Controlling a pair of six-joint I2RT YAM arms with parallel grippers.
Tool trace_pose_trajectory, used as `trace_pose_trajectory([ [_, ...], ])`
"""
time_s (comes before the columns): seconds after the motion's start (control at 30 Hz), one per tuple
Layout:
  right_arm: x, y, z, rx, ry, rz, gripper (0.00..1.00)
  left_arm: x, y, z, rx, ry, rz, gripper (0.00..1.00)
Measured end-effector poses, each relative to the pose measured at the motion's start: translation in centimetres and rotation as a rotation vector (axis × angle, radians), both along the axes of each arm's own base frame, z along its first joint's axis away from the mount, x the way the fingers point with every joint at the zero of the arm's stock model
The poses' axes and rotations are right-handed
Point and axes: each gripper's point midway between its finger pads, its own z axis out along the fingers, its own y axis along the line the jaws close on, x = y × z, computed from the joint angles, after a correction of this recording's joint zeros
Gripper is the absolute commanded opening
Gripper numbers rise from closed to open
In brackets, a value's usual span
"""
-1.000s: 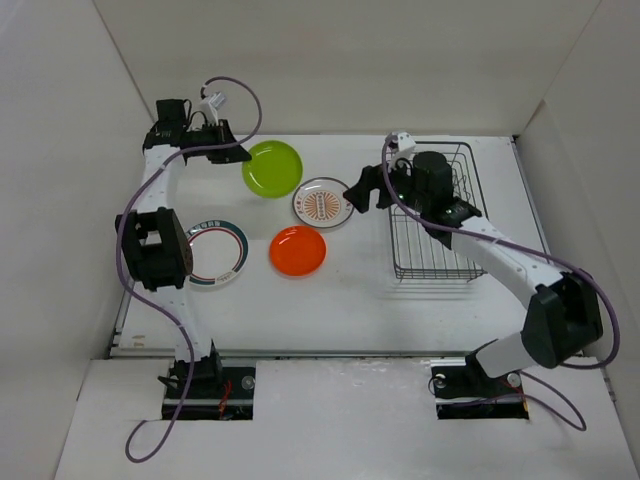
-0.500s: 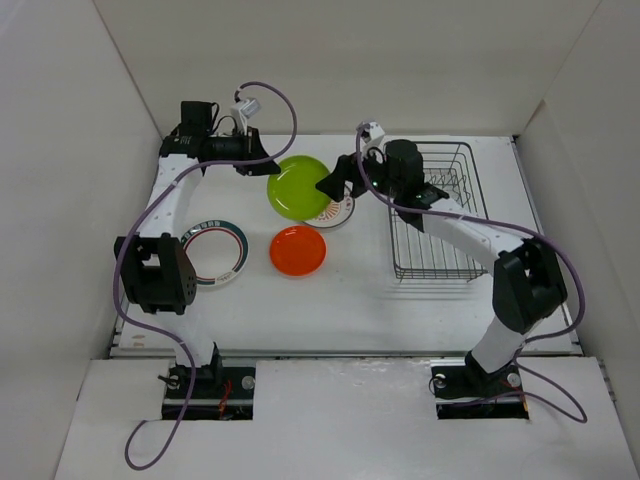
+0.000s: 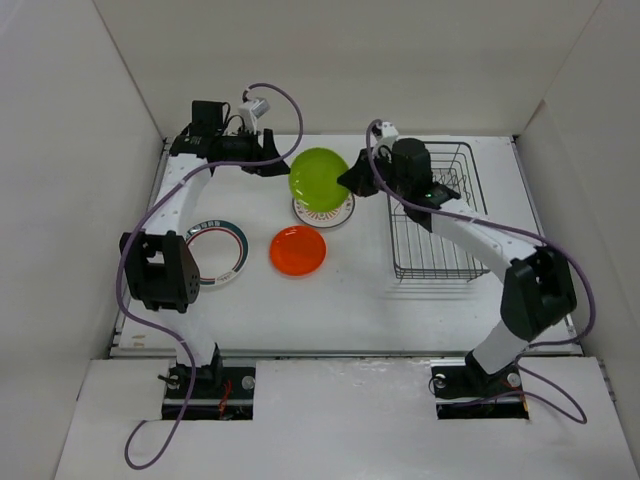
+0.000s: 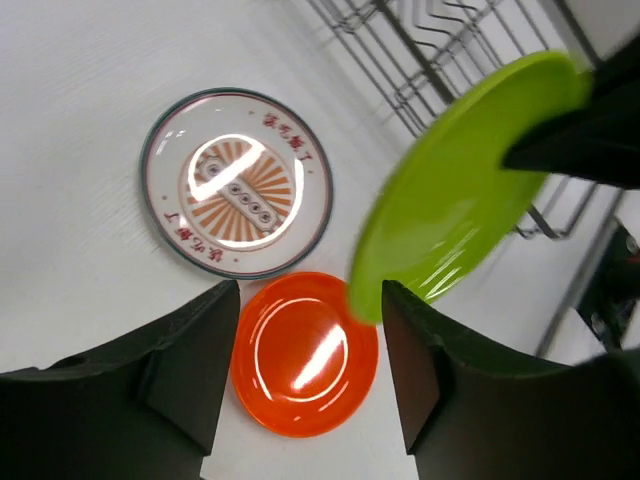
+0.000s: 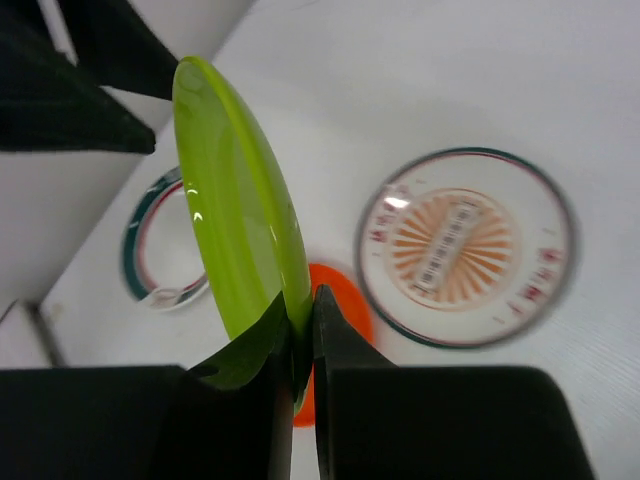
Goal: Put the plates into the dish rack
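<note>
My right gripper moves over the empty rack's far end next, turns downward and lowers the lime plate in, as my left gripper stands off the plate's rim.
The lime green plate (image 3: 320, 180) is held tilted above the table, with my right gripper (image 3: 348, 183) shut on its right rim (image 5: 302, 335). My left gripper (image 3: 279, 161) stands open just left of the plate and is off its rim (image 4: 310, 360). Under the lime plate lies the white sunburst plate (image 3: 324, 212), partly covered. The orange plate (image 3: 298, 250) lies flat nearer the front. At the left is the white plate with the dark ring (image 3: 216, 253). The dish rack (image 3: 437, 215) stands on the right with no plates in it.
White walls close in the table on the left, back and right. The right arm reaches leftward across the rack's back left corner. From the left wrist, the rack wires (image 4: 440, 50) show behind the lime plate (image 4: 460, 190).
The left gripper carried the lime plate up and rightward. The right gripper came left from the rack and shut on its rim. The left jaws then opened and let it go.
</note>
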Motion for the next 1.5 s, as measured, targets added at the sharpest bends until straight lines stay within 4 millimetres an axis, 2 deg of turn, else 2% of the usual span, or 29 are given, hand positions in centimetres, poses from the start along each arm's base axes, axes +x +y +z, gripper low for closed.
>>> trace_pose_trajectory([
  [0.03, 0.2, -1.4, 0.4, -0.033, 0.0, -0.069, 0.0, 0.5, 0.1, -0.5, 0.031, -0.001, 0.03, 0.64],
  [0.07, 0.5, -3.0, 1.0, -0.066, -0.007, -0.145, 0.0, 1.0, 0.0, -1.0, 0.067, -0.007, 0.06, 0.76],
  [0.23, 1.9, -11.1, 5.0, -0.223, -0.025, -0.526, 0.0, 2.7, -1.0, -3.6, 0.257, -0.045, 0.194, 0.77],
  [0.33, 2.2, -15.7, 6.3, -0.308, -0.024, -0.726, 0.0, 3.3, -2.5, -4.9, 0.35, -0.075, 0.245, 0.77],
  [0.43, 1.8, -19.6, 5.4, -0.41, 0.012, -0.863, 0.0, 3.4, -3.6, -6.4, 0.415, -0.078, 0.267, 0.77],
  [0.5, 1.2, -21.8, 4.4, -0.485, 0.046, -0.931, 0.0, 3.7, -3.7, -7.3, 0.453, -0.075, 0.288, 0.77],
  [0.63, 0.4, -24.3, 3.0, -0.604, 0.081, -1.014, 0.0, 4.3, -2.8, -8.6, 0.501, -0.064, 0.331, 0.78],
  [0.83, 0.9, -24.7, 0.8, -0.689, 0.112, -1.025, 0.0, 4.5, -1.8, -10.0, 0.537, -0.051, 0.36, 0.83],
  [1.0, 1.5, -24.8, -0.8, -0.74, 0.131, -1.015, 0.0, 3.9, -1.6, -11.3, 0.553, -0.034, 0.343, 0.83],
  [1.07, 1.7, -24.8, -1.6, -0.761, 0.14, -1.009, 0.0, 3.7, -1.6, -11.7, 0.558, -0.031, 0.332, 0.89],
  [1.23, 2.2, -24.8, -3.1, -0.799, 0.16, -0.996, 0.0, 3.5, -1.8, -12.4, 0.552, -0.02, 0.308, 0.9],
  [1.27, 2.3, -24.7, -3.3, -0.8, 0.163, -0.994, 0.02, 3.4, -1.8, -12.5, 0.549, -0.02, 0.303, 0.98],
  [1.43, 3.3, -24.1, -4.9, -0.807, 0.174, -0.969, 0.11, 3.3, -1.2, -13.4, 0.547, 0.002, 0.293, 0.98],
  [1.47, 3.6, -23.9, -5.0, -0.801, 0.173, -0.965, 0.16, 3.3, -1.1, -13.5, 0.543, 0.007, 0.291, 0.98],
  [1.5, 3.7, -23.8, -5.1, -0.8, 0.173, -0.961, 0.28, 3.4, -0.8, -13.7, 0.539, 0.013, 0.293, 0.98],
])
